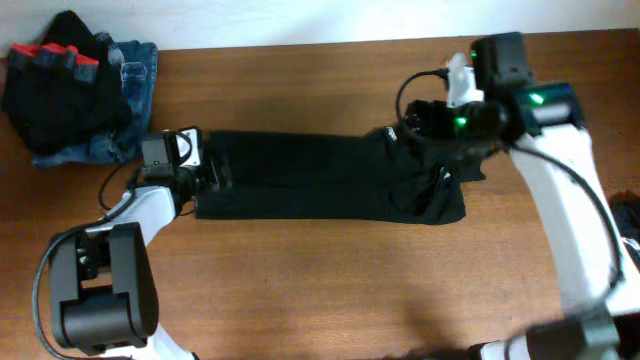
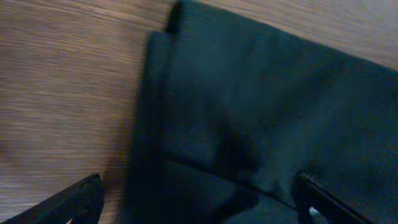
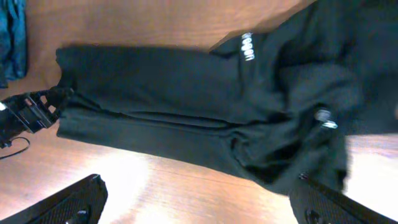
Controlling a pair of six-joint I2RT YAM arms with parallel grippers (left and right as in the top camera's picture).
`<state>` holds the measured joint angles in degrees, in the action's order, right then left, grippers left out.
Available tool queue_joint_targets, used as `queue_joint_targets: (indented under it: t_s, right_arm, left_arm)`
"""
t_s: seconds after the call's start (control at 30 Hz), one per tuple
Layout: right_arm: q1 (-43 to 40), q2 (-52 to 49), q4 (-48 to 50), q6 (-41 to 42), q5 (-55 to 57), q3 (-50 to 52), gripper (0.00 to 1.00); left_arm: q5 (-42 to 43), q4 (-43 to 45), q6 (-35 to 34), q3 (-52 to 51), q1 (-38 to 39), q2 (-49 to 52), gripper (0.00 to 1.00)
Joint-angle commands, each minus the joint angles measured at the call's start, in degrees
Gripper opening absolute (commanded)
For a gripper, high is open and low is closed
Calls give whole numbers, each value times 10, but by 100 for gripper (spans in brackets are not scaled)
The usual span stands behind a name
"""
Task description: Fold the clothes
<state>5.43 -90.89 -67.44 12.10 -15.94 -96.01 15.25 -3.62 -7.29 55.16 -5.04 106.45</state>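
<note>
My left gripper will next move down to the folded edge at the black top's end (image 1: 208,179) (image 2: 164,182), and then it will close there.
A plain black top (image 1: 320,175) lies stretched left to right across the wooden table, its small white neck label (image 1: 392,131) near the right end. My left gripper (image 1: 212,172) is at the top's left end. In the left wrist view its open fingers (image 2: 202,200) straddle the folded black edge (image 2: 249,112). My right gripper (image 1: 440,135) hovers over the bunched right end. In the right wrist view its fingers (image 3: 202,202) are open over bare wood, with the top (image 3: 186,99) and its label (image 3: 249,51) beyond them.
A pile of other clothes (image 1: 70,85), black fabric with red trim on blue denim, sits at the table's back left corner. A strip of the denim shows in the right wrist view (image 3: 12,37). Bare wood (image 1: 320,290) lies in front of the top.
</note>
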Motion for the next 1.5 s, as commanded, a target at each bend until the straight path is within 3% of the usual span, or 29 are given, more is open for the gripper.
queue_joint_targets:
  t_s: [0.0,0.4,0.97,1.23,1.47]
  right_arm:
    - [-3,64,-16,4,62,-8,99]
    - [-3,189,-65,5,72,-8,99]
    - [-3,227,-111,5,72,-8,99]
    - [-3,227,-117,5,72,-8,99]
    - [-3,227,-117,5,72,-8,99]
  left_arm:
    - [9,5,1,13,-17,16,93]
    - [36,30,1,13,-20,21,93]
    - [120,27,1,13,2,90,89]
    - [120,-19,1,13,3,91,67]
    - [120,-46,1,13,3,91,65]
